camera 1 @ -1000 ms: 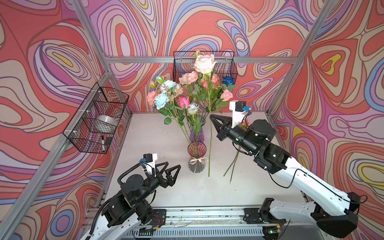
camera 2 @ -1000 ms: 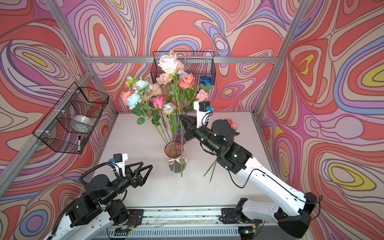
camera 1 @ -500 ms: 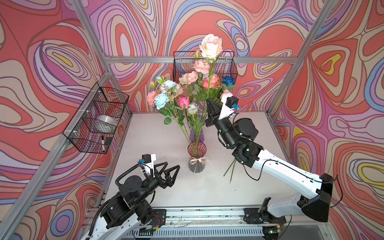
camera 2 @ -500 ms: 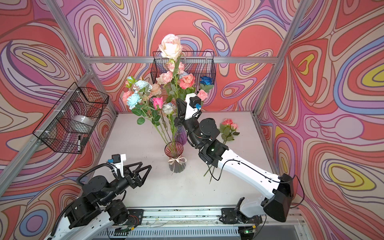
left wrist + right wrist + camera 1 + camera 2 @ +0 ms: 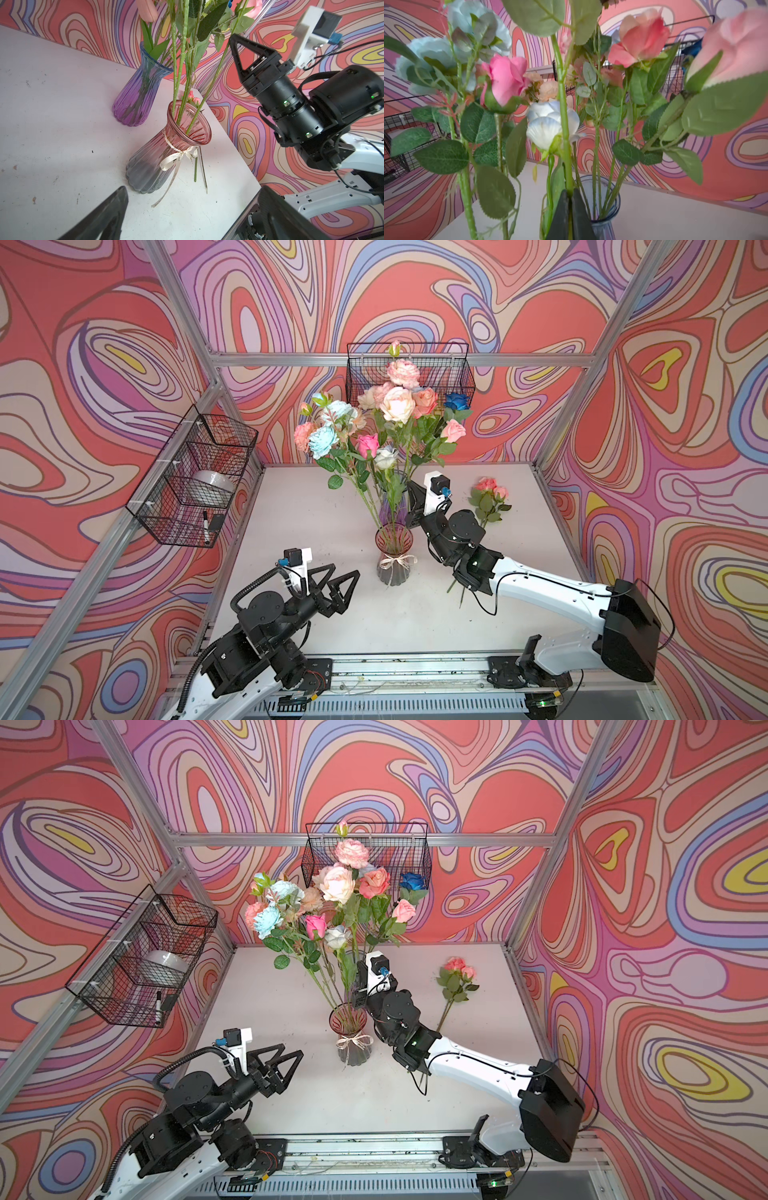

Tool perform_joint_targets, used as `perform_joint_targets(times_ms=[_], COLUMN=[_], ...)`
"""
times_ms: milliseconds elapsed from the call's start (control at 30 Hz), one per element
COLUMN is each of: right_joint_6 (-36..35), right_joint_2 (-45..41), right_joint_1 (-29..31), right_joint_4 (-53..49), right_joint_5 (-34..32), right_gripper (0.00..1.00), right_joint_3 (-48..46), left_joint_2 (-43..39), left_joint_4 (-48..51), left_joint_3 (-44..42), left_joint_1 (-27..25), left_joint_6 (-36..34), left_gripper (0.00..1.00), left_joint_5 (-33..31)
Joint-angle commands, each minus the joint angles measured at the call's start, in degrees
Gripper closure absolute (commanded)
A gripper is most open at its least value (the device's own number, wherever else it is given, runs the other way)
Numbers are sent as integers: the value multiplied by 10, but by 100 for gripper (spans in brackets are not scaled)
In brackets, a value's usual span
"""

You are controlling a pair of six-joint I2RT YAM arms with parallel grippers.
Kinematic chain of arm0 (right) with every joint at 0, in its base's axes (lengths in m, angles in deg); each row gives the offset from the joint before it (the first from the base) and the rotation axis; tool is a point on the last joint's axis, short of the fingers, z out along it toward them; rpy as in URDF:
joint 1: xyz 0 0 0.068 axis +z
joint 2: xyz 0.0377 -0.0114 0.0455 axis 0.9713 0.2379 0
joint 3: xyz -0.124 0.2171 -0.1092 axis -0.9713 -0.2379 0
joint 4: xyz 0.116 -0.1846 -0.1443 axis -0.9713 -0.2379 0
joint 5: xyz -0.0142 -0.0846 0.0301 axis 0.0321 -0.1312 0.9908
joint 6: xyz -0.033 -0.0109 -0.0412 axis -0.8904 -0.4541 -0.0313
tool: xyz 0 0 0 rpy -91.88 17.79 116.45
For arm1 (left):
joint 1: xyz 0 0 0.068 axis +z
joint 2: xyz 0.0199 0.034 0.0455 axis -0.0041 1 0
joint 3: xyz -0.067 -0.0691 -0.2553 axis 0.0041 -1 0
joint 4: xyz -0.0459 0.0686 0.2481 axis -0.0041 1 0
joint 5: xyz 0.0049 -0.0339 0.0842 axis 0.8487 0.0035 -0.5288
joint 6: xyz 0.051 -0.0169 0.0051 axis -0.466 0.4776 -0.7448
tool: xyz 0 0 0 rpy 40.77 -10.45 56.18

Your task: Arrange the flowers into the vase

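Observation:
I will next lower my right gripper toward the pink vase's opening [image 5: 394,538] to push the rose's green stem deeper, then let go, since the stem's end already hangs inside.
My right gripper [image 5: 412,502] [image 5: 569,194] is shut on the green stem of a cream-peach rose [image 5: 398,404], just above and right of the pink vase [image 5: 393,560] [image 5: 166,149] with a white ribbon. In the left wrist view that stem runs down into the pink vase's mouth beside other stems. A purple vase [image 5: 137,93] [image 5: 604,218] stands behind, and the two hold several flowers [image 5: 316,925] in pink, peach, white and pale blue, plus a dark blue rose [image 5: 457,400]. Pink roses [image 5: 488,489] lie on the table at the right. My left gripper [image 5: 336,577] [image 5: 193,190] is open, empty, left of the pink vase.
A wire basket [image 5: 191,485] with a white roll and a marker hangs on the left wall. Another wire basket [image 5: 457,369] hangs on the back wall behind the blooms. Stem ends [image 5: 196,170] of the lying roses rest on the white table [image 5: 299,510] by the pink vase.
My right gripper moved the cream-peach rose a little sideways and lowered it, so the bloom now sits among the others. The left arm has not moved.

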Motion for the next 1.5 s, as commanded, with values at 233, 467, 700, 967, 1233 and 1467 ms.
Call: perform_joint_targets(times_ms=[233, 467, 700, 967, 1233, 1467], right_joint_6=[140, 220, 283, 342, 352, 356], right_joint_2=[-25, -58, -78, -142, -144, -75], right_joint_1=[14, 14, 14, 14, -146, -332], right_joint_4=[-129, -303, -513, -690, -723, -648], right_joint_5=[27, 71, 112, 53, 130, 218], right_gripper=[100, 76, 55, 51, 55, 65], right_joint_3=[-26, 14, 110, 142, 96, 31], left_joint_2=[-1, -1, -1, 6, 3, -2], left_joint_4=[2, 4, 2, 6, 2, 7], left_joint_3=[3, 3, 8, 17, 4, 2], left_joint_1=[-2, -3, -3, -3, -3, -3], left_joint_6=[-3, -3, -1, -4, 0, 4], left_gripper=[0, 0, 0, 0, 0, 0], left_joint_5=[1, 3, 6, 7, 5, 4])
